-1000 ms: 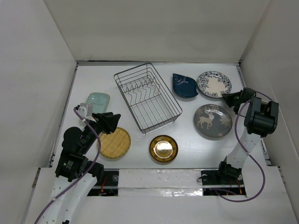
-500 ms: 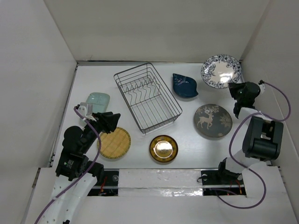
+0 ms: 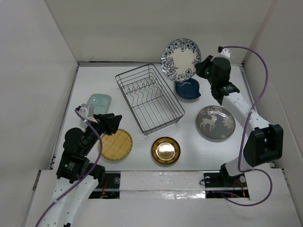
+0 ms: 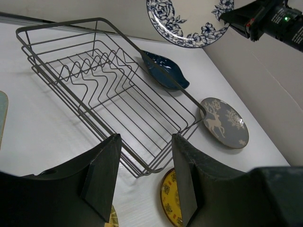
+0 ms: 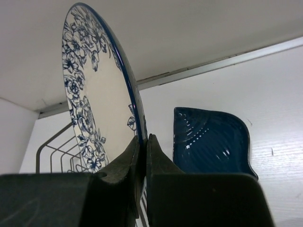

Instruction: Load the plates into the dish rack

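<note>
Next, my right gripper swings to the left in the top view, turning the white plate. Then it lowers the plate into the rack's far end, since its wires stand empty.
My right gripper is shut on the rim of the white plate with the blue floral rim and holds it upright in the air, right of the wire dish rack. The right wrist view shows the plate pinched edge-on between the fingers. Below it lies the navy leaf-shaped plate. The grey plate with a white deer, the gold plate, the yellow woven plate and the mint oblong plate lie flat. My left gripper is open and empty above the yellow plate.
White walls close the table at the back and both sides. The rack stands empty and skewed, its tines in a row at the far end. The right arm's purple cable loops over the right side.
My right gripper has lifted the floral plate off the table at the back right, turned it upright and carried it left toward the rack. The left arm has not moved.
</note>
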`<state>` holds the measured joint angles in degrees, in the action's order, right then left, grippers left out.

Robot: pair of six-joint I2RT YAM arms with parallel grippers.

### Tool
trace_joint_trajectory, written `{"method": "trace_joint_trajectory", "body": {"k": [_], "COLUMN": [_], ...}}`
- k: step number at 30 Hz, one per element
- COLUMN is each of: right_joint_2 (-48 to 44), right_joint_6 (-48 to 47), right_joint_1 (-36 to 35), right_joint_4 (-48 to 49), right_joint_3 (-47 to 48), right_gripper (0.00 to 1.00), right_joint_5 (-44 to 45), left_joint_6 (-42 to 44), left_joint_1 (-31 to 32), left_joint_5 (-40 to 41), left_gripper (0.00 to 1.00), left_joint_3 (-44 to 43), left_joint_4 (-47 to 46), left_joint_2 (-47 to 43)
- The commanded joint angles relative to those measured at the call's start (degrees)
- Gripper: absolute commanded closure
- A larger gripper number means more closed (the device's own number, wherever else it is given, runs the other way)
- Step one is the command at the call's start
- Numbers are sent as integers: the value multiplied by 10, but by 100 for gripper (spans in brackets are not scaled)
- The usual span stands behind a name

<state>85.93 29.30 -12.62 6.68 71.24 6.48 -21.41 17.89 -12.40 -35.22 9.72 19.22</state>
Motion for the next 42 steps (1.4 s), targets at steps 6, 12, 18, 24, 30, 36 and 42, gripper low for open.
{"method": "trace_joint_trajectory", "body": {"k": [6,12,18,24,30,36,42], "right_joint_2": [71,119,166,201,230,251,279], "right_joint_6": [-110,-183,-235,-267,-304,-325,-318], "right_joint_1": [-99,-159,-197,-227,-251,-277,-306], "right_joint_4": [-21,-56,-65,-66,-58,-39,-18], "right_joint_3": [195,277,325,339,337,319,294], "right_gripper": [100,100,100,100,100,100,100], "right_joint_5": [159,257,316,353,395,407,406], "left_joint_6": [1,1,1,1,1,1,1], "left_joint_1": [-1,-1,-1,-1,-1,-1,-1], "left_joint_5": [-5,-7,-9,-9,-9,-8,-8], "left_gripper": [56,56,56,56,56,56,56], "left_joint_3": [1,2,2,2,2,2,2], "left_joint_4": [-22,-22,-22,-22,-22,-22,-22], "left_joint_2": [-9,-12,-11,-13,-14,-15,-15]}}
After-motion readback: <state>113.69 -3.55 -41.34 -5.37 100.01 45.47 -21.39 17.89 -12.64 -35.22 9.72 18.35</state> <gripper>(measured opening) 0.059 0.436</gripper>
